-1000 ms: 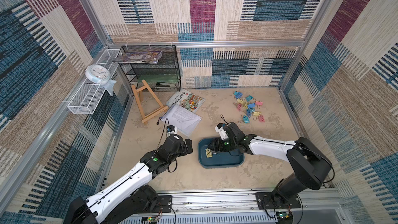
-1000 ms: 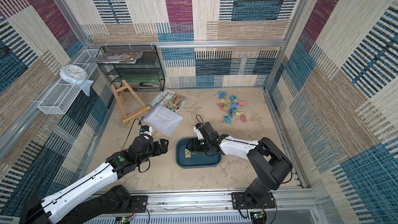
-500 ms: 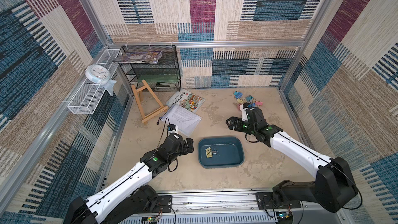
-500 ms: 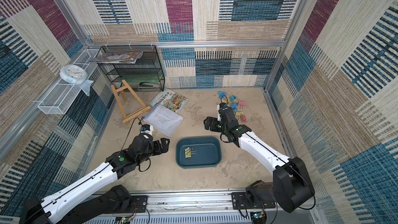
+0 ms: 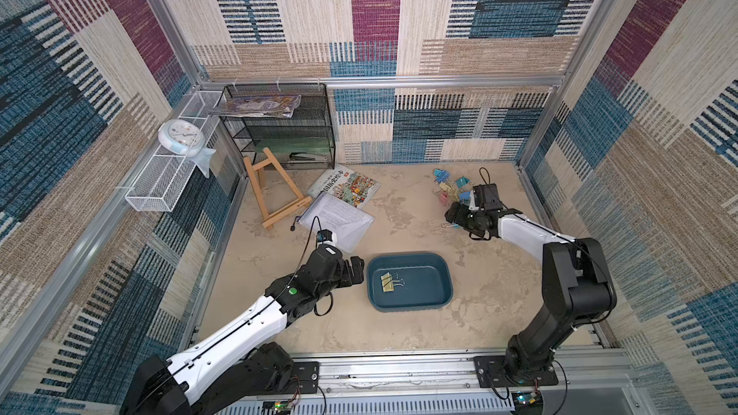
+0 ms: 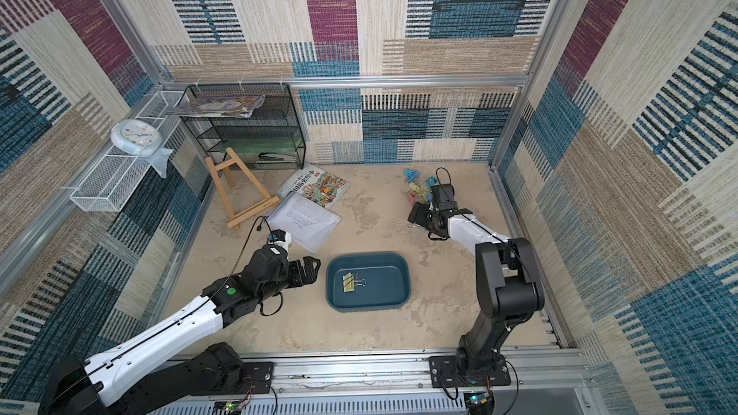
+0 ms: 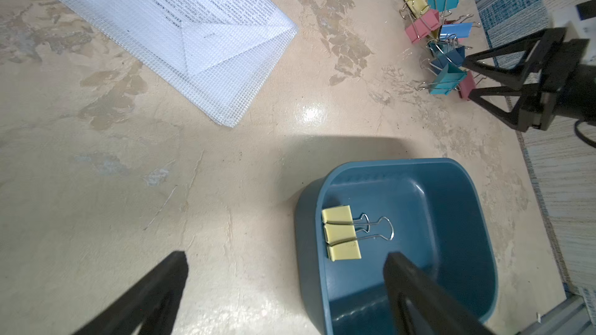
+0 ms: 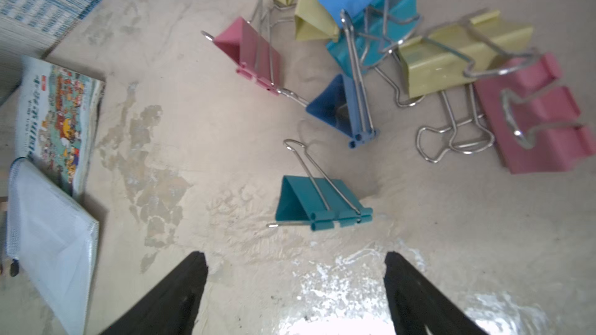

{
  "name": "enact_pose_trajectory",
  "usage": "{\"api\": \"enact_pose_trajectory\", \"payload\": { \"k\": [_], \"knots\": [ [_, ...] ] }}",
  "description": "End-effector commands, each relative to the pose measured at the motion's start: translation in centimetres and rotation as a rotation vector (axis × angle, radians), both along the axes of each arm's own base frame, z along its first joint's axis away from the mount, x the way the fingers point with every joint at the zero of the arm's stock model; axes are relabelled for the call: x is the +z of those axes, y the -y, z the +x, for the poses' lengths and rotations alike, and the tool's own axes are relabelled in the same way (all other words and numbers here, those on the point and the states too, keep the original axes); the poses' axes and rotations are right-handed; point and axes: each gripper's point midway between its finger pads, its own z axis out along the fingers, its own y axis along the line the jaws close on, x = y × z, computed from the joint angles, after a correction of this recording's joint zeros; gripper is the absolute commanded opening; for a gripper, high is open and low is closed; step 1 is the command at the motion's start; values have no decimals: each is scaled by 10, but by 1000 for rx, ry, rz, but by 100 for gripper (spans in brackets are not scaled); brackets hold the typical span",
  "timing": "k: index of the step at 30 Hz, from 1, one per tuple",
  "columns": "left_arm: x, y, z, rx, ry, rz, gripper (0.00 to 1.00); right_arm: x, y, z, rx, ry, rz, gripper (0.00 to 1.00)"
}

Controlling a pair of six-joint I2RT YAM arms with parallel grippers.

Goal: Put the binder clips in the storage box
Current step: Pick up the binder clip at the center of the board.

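Bare table separates the lone teal clip (image 8: 326, 201) from the pile, so my right gripper should next move down and a little outward, bring its open fingers around the clip and close.
The dark teal storage box (image 5: 429, 287) (image 6: 385, 287) sits near the front middle of the table, with one yellow binder clip (image 5: 386, 282) (image 7: 342, 232) lying inside it. Several pastel binder clips (image 5: 449, 189) (image 6: 417, 189) are piled at the back right. My right gripper (image 5: 455, 215) (image 8: 293, 259) stands open just short of that pile, nothing between its fingers. A lone teal clip (image 8: 322, 203) lies a little ahead of it. My left gripper (image 5: 357, 267) (image 7: 285, 257) hangs open and holds nothing at the box's left end, one finger (image 7: 406, 281) over the box.
A white mesh document pouch (image 5: 337, 217) and a picture book (image 5: 347, 187) lie behind the box. A wooden easel (image 5: 273, 189) stands left of them. A black mesh rack (image 5: 279, 129) is at the back left, and a white wire tray (image 5: 159, 181) with a clock hangs on the left wall.
My right gripper has left the box, swung to the clip pile at the back right, and its jaws have spread wider. The left arm has moved slightly right, toward the box.
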Motion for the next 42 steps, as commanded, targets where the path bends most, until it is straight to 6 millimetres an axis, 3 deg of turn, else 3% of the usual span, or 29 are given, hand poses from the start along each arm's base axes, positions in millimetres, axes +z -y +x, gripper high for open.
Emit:
{"api": "enact_pose_trajectory", "payload": {
  "k": [1,11,17,25,27,31,34,39,42],
  "knots": [
    [3,5,1,-30,11,-4,99,-10,6,3,-11,-14,-34,92],
    [-5,3,0,-17,-1,-2,99,-27,17,21,21,-38,-222,92],
    [-7,5,2,-24,-7,9,99,-36,14,35,62,-67,-292,73],
    [-7,8,3,-28,-15,5,99,-36,15,34,47,-79,-317,52],
    [-7,8,3,-32,-17,8,99,-34,14,32,46,-75,-310,43],
    [-4,7,3,-26,-16,13,99,-25,14,27,38,-51,-296,31],
    [-3,6,2,-24,-18,8,99,-12,14,22,32,-17,-277,28],
    [0,2,2,-6,-10,12,99,28,7,10,38,72,-202,28],
    [3,-2,2,10,1,17,99,62,-8,-9,70,141,-90,28]
  ]
}}
